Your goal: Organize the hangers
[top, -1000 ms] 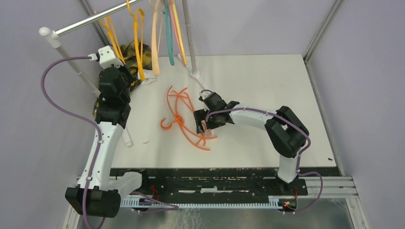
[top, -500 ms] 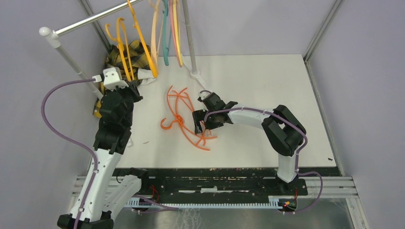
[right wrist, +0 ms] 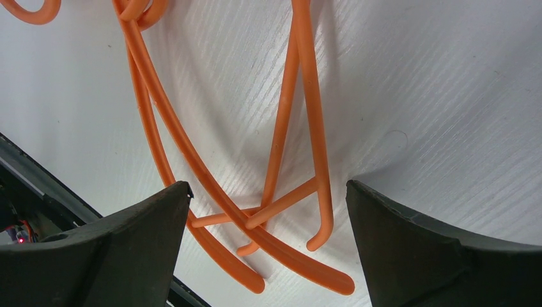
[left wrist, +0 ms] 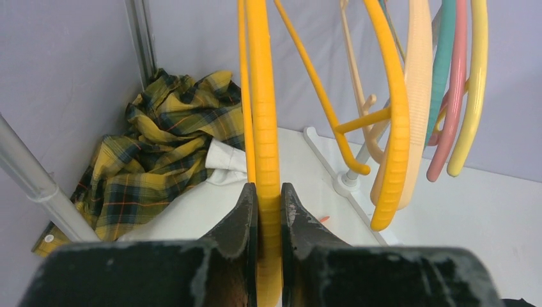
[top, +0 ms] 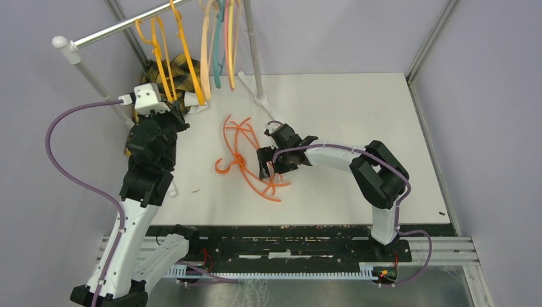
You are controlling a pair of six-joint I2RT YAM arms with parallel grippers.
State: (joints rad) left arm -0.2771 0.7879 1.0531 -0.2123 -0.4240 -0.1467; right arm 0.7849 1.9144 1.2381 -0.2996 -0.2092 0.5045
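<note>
The held hanger goes with my left gripper toward the peach hanger (left wrist: 417,89) next, rightward in the top view, for release there, since a gap parts it from the other hangers.
Several hangers hang from the silver rack pole (top: 121,27) at the back left: yellow-orange ones (top: 183,45), a peach one (top: 206,48), a teal one (top: 217,45), and pink and yellow ones. My left gripper (left wrist: 269,192) is shut on a yellow-orange hanger (left wrist: 263,109) below the pole; in the top view it sits at the left (top: 160,105). A tangle of orange hangers (top: 246,157) lies flat on the table. My right gripper (right wrist: 268,198) is open just above their lower ends (right wrist: 287,211), and shows mid-table in the top view (top: 265,163).
A yellow-black plaid cloth (left wrist: 160,147) lies crumpled in the back left corner by the rack's slanted pole (left wrist: 32,179). An upright rack pole (top: 252,51) and its white foot (left wrist: 348,182) stand behind the orange pile. The table's white surface (top: 358,109) extends right.
My left arm moved toward the front with the yellow-orange hanger in its grip, and the hung hangers swayed. My right gripper edged slightly left over the orange pile, still open.
</note>
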